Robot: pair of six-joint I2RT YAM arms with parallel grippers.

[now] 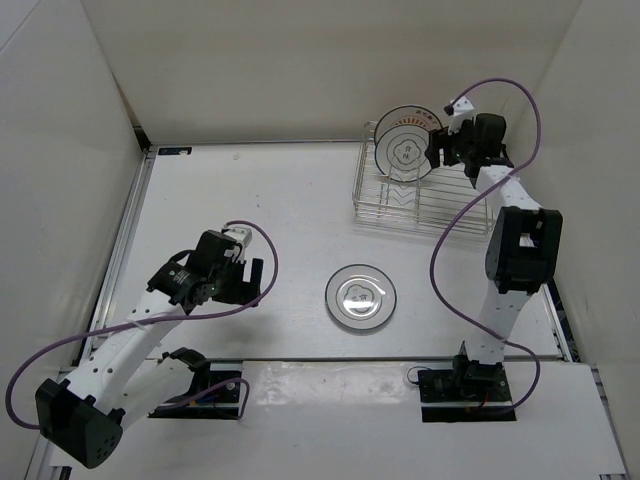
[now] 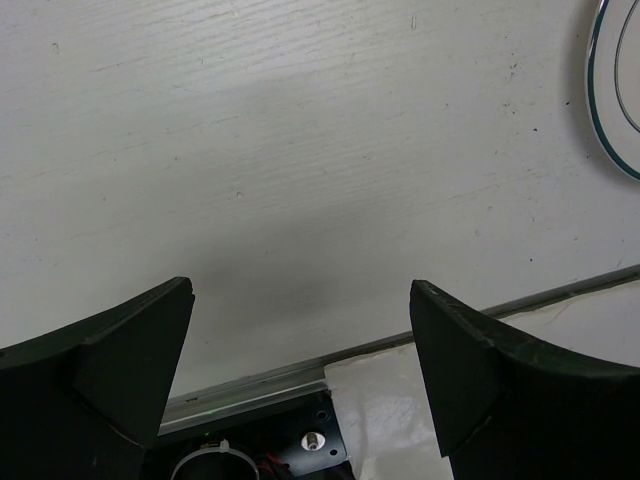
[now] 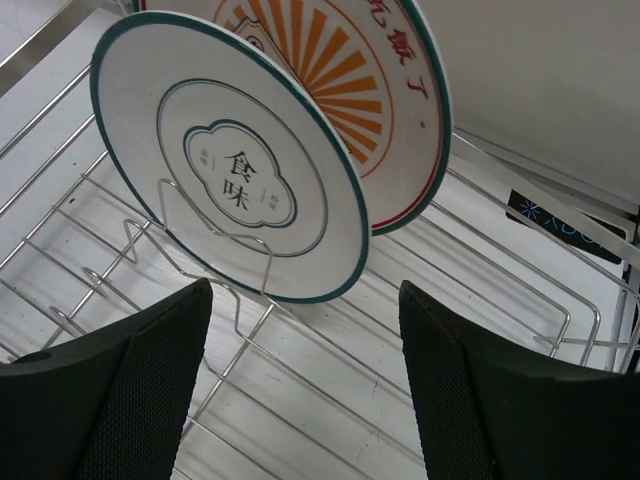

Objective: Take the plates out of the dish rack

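Note:
My right gripper is open, with the front white plate's side slanting across its fingers, so it will next turn in line with the plate and move onto its nearest rim (image 1: 428, 166) (image 3: 350, 272).
Two plates stand on edge in the silver wire dish rack (image 1: 400, 205) at the back right. The front one (image 3: 225, 160) is white with a teal rim and a cloud mark. Behind it is a plate with an orange sunburst centre (image 3: 390, 80). They show together in the top view (image 1: 405, 145). My right gripper (image 1: 447, 150) is open just right of them, over the rack wires (image 3: 330, 350). A third teal-rimmed plate (image 1: 360, 297) lies flat on the table; its edge shows in the left wrist view (image 2: 615, 90). My left gripper (image 1: 238, 283) is open and empty above the table, left of that plate.
White walls enclose the table on three sides. A metal rail (image 2: 400, 345) runs along the table's near edge, with the left arm's black base plate (image 2: 300, 440) below it. Purple cables loop off both arms (image 1: 450, 240).

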